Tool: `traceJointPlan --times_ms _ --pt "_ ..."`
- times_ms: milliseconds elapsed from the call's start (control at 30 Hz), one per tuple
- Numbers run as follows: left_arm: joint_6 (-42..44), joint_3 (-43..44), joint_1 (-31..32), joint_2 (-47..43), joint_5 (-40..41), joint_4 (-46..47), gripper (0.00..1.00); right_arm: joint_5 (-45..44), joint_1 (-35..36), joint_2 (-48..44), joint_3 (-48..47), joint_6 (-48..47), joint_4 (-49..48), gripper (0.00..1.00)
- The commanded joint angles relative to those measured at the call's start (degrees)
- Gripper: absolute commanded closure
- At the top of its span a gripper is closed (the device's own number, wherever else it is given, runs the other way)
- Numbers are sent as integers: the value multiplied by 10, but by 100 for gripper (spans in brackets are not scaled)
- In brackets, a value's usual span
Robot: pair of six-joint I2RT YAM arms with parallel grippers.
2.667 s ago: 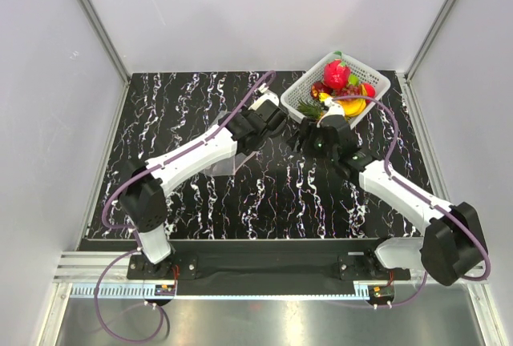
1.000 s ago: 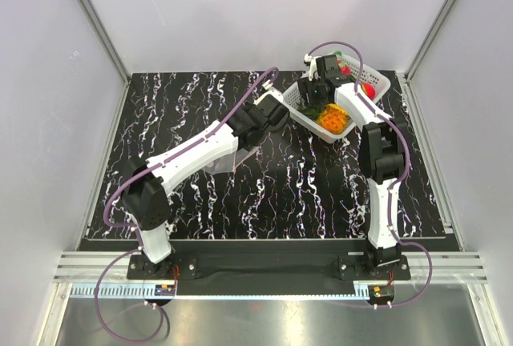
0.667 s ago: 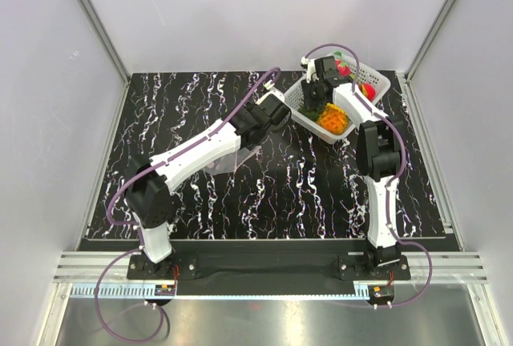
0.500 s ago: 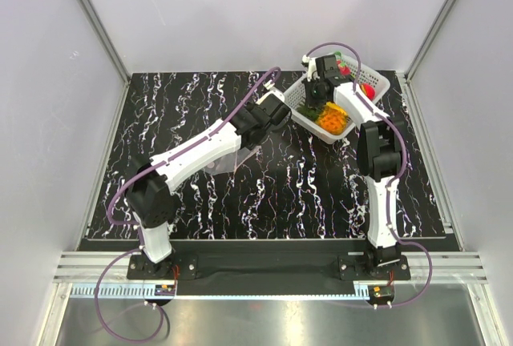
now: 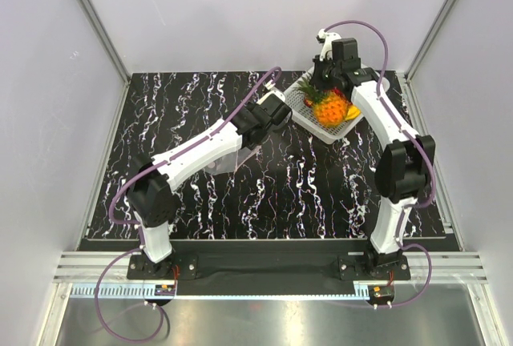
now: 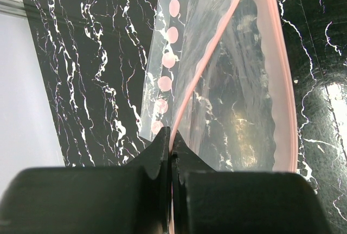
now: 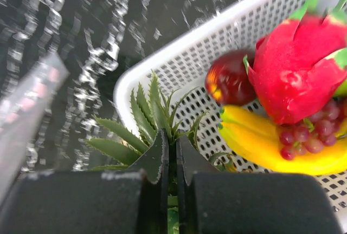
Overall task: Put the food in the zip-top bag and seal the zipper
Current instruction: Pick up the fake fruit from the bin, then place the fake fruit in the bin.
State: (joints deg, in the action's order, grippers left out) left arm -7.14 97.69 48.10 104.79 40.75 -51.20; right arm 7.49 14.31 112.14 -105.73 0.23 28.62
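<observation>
My right gripper will next turn, swing to the right in the top view, lower the pineapple onto the basket's near end (image 5: 325, 130) and release it, because the basket's bare bottom shows there.
The orange pineapple (image 5: 330, 110) hangs by its green leafy top over the white basket (image 5: 321, 130), lifted off the basket floor. My right gripper (image 5: 325, 90) is shut on those leaves (image 7: 142, 116), and its jaws (image 7: 172, 139) pinch the leaf stalk. A dark red-purple grape bunch (image 7: 308, 136) lies in the basket. The clear zip-top bag (image 6: 233, 98) hangs open below my left gripper (image 6: 171, 136), which is shut on its pink zipper (image 6: 217, 44) edge. In the top view the bag (image 5: 228, 158) sits mid-table, left of the basket, under the left gripper (image 5: 268, 118).
The basket (image 7: 184, 60) also holds a yellow banana (image 7: 265, 143), a red and green fruit (image 7: 295, 77) and a dark red round fruit (image 7: 230, 79). It stands at the table's back right corner, near the frame post. The tabletop (image 5: 304, 194) is black marble-patterned.
My right gripper has shut on the pineapple's leaves and raised the fruit up out of the basket. The left gripper keeps its hold on the bag in the same place.
</observation>
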Motion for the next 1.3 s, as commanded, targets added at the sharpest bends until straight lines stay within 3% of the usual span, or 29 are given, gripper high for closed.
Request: traceJointPlan --times_ms 0,233,500,967,1100,1267 --pt "-3 25 -2 3 -1 7 100 38 -1 -47 34 47 -57 100" --pt "2 22 -2 8 -2 10 100 139 -25 -106 120 112 -155 100" --pt "3 26 -2 12 -14 15 100 162 -25 -198 195 183 -177 100" --pt "-17 22 -2 18 -95 35 100 52 -25 -397 451 519 -331 100" --pt "-21 29 -2 27 -104 36 100 24 -25 -429 491 561 -345 100" --pt "-24 34 -2 33 -103 29 100 -69 -24 -428 464 571 -253 100"
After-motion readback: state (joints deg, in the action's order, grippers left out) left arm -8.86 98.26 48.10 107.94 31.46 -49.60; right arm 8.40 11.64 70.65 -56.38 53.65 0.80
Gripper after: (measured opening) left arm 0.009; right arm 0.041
